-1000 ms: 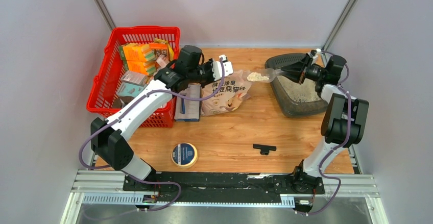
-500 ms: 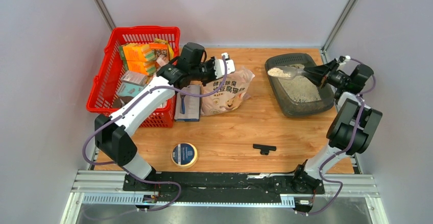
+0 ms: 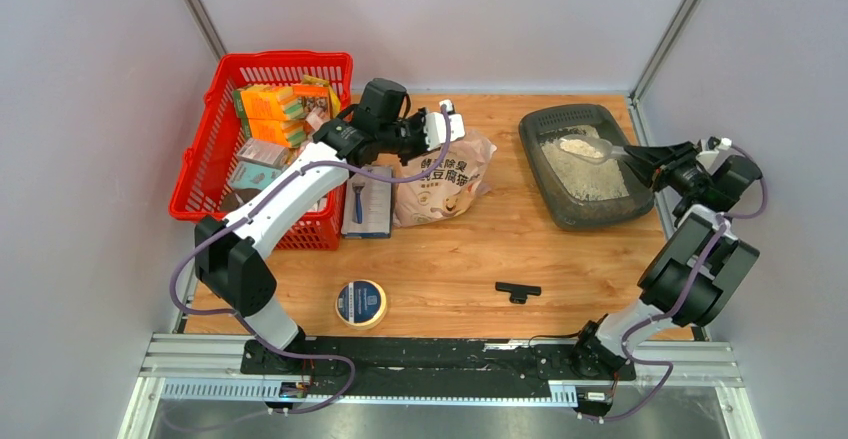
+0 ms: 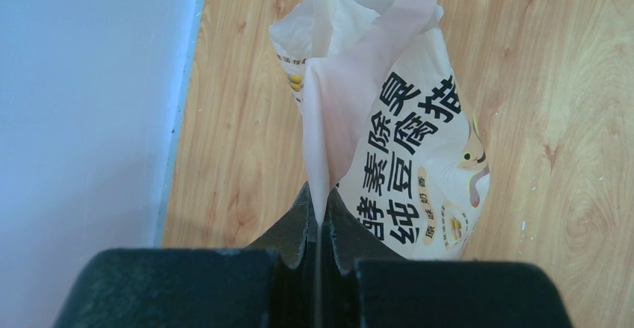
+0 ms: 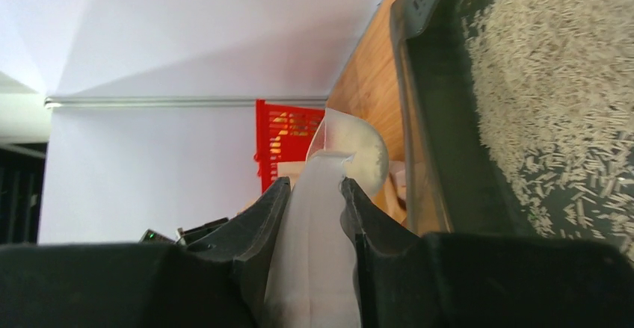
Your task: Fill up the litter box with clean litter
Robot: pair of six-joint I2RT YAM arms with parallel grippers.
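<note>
The right gripper moves to the left in the top view and down onto the tabletop between bag [image 3: 440,184] and box next. That clear spot suits releasing the scoop.
The dark grey litter box [image 3: 553,199] stands at the back right, with pale beige clean litter [image 3: 588,177] spread inside; it also shows in the right wrist view [image 5: 568,96]. My right gripper [image 3: 640,158] is shut on the handle of a translucent scoop [image 3: 582,147], held over the box and about level, with a heap of litter in its bowl [image 5: 366,152]. My left gripper [image 3: 440,129] is shut on the top edge of the pale pink litter bag [image 3: 440,184], pinching a fold of it [image 4: 329,141] and holding its mouth up.
A red mesh basket [image 3: 205,174] full of packets stands at the back left. A blue book-like packet [image 3: 368,204] lies beside the bag. A round blue tin [image 3: 361,302] and a small black clip [image 3: 517,291] lie near the front.
My right gripper has carried the scoop from the bag's mouth rightward over the litter box, its load still in the bowl. The left gripper still holds the bag's edge.
</note>
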